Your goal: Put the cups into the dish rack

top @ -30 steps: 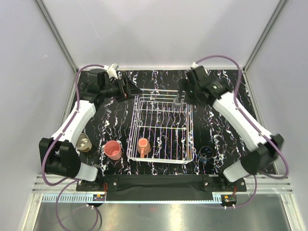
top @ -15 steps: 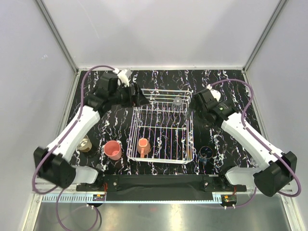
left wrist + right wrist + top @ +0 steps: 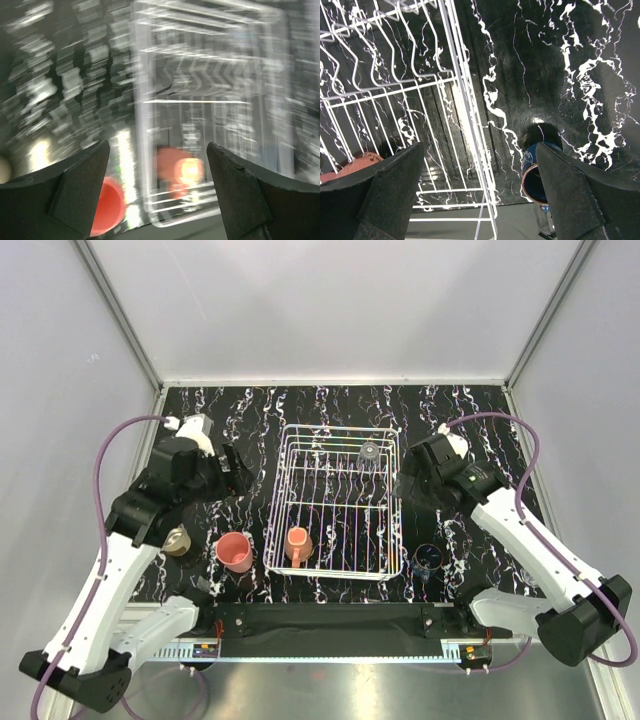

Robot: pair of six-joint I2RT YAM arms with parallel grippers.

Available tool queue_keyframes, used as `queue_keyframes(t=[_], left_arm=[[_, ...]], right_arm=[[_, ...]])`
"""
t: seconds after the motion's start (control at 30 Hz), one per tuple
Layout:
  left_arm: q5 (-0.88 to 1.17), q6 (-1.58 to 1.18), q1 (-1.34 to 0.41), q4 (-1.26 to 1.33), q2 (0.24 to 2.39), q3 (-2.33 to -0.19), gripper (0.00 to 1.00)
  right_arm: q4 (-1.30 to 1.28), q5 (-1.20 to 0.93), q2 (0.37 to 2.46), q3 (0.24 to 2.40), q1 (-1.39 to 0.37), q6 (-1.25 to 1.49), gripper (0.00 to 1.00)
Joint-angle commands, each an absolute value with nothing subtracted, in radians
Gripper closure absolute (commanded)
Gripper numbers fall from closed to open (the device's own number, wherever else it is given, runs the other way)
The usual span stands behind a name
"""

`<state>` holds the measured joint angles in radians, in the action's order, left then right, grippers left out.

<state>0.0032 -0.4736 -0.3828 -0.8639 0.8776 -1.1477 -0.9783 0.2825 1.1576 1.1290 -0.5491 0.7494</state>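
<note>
The cream cup is still standing outside the rack [image 3: 272, 530], so the left gripper will next go down, back and to the left in the top view onto that cup's rim.
The white wire dish rack [image 3: 272, 530] stands mid-table. Inside it are an orange mug [image 3: 298, 543] at the near left and a clear glass [image 3: 369, 451] at the back right. On the table, a pink tumbler [image 3: 235, 551] stands left of the rack. A cream cup [image 3: 176, 538] is partly under my left arm, and a dark blue cup [image 3: 429, 558] stands right of the rack. My left gripper [image 3: 232, 473] hangs open left of the rack. Its blurred wrist view shows the mug [image 3: 177, 170] and tumbler [image 3: 107, 205]. My right gripper [image 3: 405, 483] is open over the rack's right rim [image 3: 465, 100], above the blue cup [image 3: 535, 176].
Black marbled tabletop [image 3: 470, 430] with white walls on three sides. Both arm bases and a black bar [image 3: 320, 618] line the near edge. Purple cables loop off both arms.
My right gripper has drawn back from the clear glass, which stays in the rack, and come nearer. My left arm has swung from the rack's back left corner out to the left.
</note>
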Motion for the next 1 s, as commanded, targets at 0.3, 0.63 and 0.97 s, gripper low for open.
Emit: queue_keyframes(t=[0.3,0.63,0.97], left_arm=[[-0.434,-0.502,-0.118,-1.123,1.009,-1.081,0.18],[-0.445,-0.56,0.095,-1.079,1.08,-1.049,0.16],[-0.368,-0.673,0.133,-0.947,1.268,-0.954,0.29]], right_arm=[[-0.956,0.227,1.085,1.121,-0.551,0.724,0.0],[-0.878,0.095,0.994,1.088,-0.549,0.704,0.0],[-0.856,0.031,0.974,1.071,-0.551,0.663,0.0]])
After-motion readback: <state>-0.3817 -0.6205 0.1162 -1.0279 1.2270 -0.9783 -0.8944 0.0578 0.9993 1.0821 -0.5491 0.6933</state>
